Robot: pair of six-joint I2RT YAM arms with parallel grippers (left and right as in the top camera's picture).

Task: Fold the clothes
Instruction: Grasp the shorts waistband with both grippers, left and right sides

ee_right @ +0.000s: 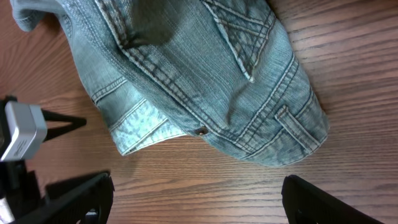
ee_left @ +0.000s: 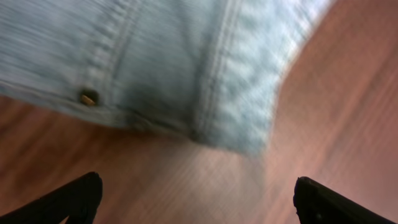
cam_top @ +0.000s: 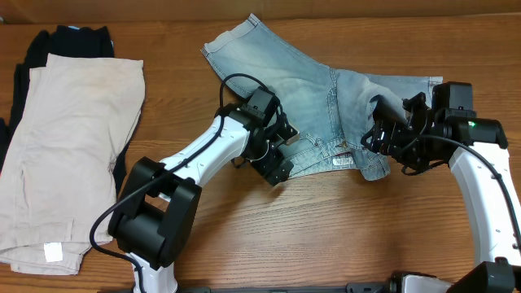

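Note:
The left gripper lowers and moves outward next onto the denim of the shorts' front edge, which lies just beyond my open fingertips.
The light-blue denim shorts [cam_top: 326,98] lie spread on the wooden table at the upper middle, waistband toward the front. My left gripper [cam_top: 281,155] is open and empty over their front edge. In the left wrist view the shorts' waistband and a metal rivet [ee_left: 89,97] are blurred above bare wood, with my left gripper [ee_left: 196,199] below them. My right gripper [cam_top: 391,138] is open and empty just right of the waistband. The right wrist view shows the waistband, pocket stitching and metal button [ee_right: 200,130] just beyond my right gripper [ee_right: 196,199].
Beige trousers [cam_top: 69,155] lie folded at the left edge on top of a black garment [cam_top: 69,41]. The wooden table [cam_top: 342,236] runs along the front and right. The left arm's base [cam_top: 199,289] stands at the front, left of centre.

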